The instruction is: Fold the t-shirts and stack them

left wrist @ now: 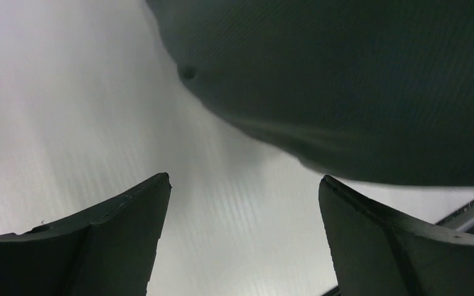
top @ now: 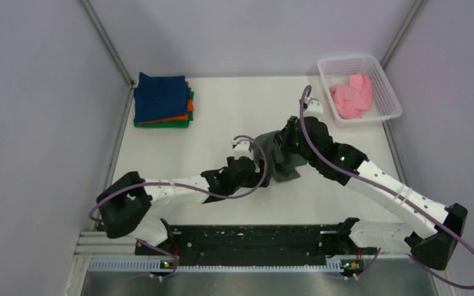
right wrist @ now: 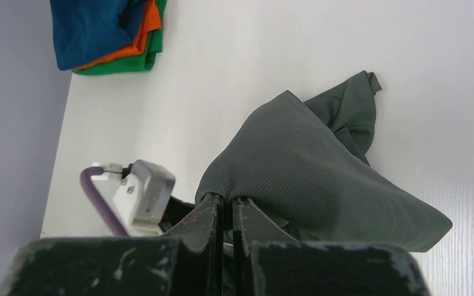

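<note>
The grey t-shirt's hanging edge [top: 267, 154] [left wrist: 247, 120] is farther outward, and bare table shows between my left gripper's fingers, so my left gripper needs to move outward and close on that edge.
A dark charcoal grey t-shirt [top: 282, 161] hangs bunched at the table's middle, its lower part resting on the table. My right gripper [right wrist: 228, 198] is shut on a fold of it [right wrist: 308, 166] and holds it up. My left gripper [left wrist: 244, 180] is open with bare table between its fingers, just left of and under the grey cloth [left wrist: 358, 80]. In the top view the left gripper [top: 254, 165] sits beside the shirt. A folded stack, navy blue t-shirt [top: 160, 97] over orange and green ones, lies at the far left. A pink t-shirt [top: 352, 95] lies in the basket.
The white mesh basket [top: 387, 86] stands at the far right corner. The folded stack also shows in the right wrist view [right wrist: 108, 34]. Grey walls close in the table on the left, the back and the right. A black rail runs along the near edge.
</note>
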Motion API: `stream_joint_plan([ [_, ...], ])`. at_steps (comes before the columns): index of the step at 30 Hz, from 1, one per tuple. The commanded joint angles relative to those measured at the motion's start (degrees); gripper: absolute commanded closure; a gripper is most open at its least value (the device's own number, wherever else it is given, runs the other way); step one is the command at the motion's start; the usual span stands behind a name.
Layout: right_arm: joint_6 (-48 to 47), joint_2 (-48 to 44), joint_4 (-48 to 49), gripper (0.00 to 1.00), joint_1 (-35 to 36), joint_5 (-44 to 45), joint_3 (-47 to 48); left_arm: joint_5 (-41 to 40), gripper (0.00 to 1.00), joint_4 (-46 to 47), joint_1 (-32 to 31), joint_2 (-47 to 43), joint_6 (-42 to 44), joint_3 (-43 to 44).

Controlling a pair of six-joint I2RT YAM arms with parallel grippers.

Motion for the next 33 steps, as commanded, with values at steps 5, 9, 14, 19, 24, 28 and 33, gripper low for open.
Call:
stream_joint_plan([
  [5,2.0,1.0,2.0,1.00,-0.2,4.5,3.8,-8.8,0.06,8.2,-3.1,11.9,-3.1,8.9],
  [9,1.9,1.8,2.1,1.00,-0.3,5.0,5.2,-8.1,0.06,7.1,-3.0,17.7,-3.7,13.3],
  [14,1.5,2.2,1.5,1.00,-1.0,6.5,6.4,-7.3,0.06,7.7,-3.2,19.3,-4.7,14.9],
  [19,1.5,1.2,1.5,1.00,-1.6,6.3,7.0,-12.6,0.07,13.7,-3.6,18.6,-4.6,11.6],
  [24,0.9,0.1,1.5,1.00,-1.5,6.0,7.7,-12.9,0.24,15.3,-3.4,23.8,-0.5,16.1],
  [28,0.0,-1.1,1.4,1.00,-1.7,6.0,8.0,-14.1,0.63,12.4,-1.8,25.9,-0.4,20.0],
  [33,-2.0,-2.6,-1.2,1.00,-3.7,7.5,8.1,-20.0,1.00,6.6,0.8,21.5,-1.2,19.3],
])
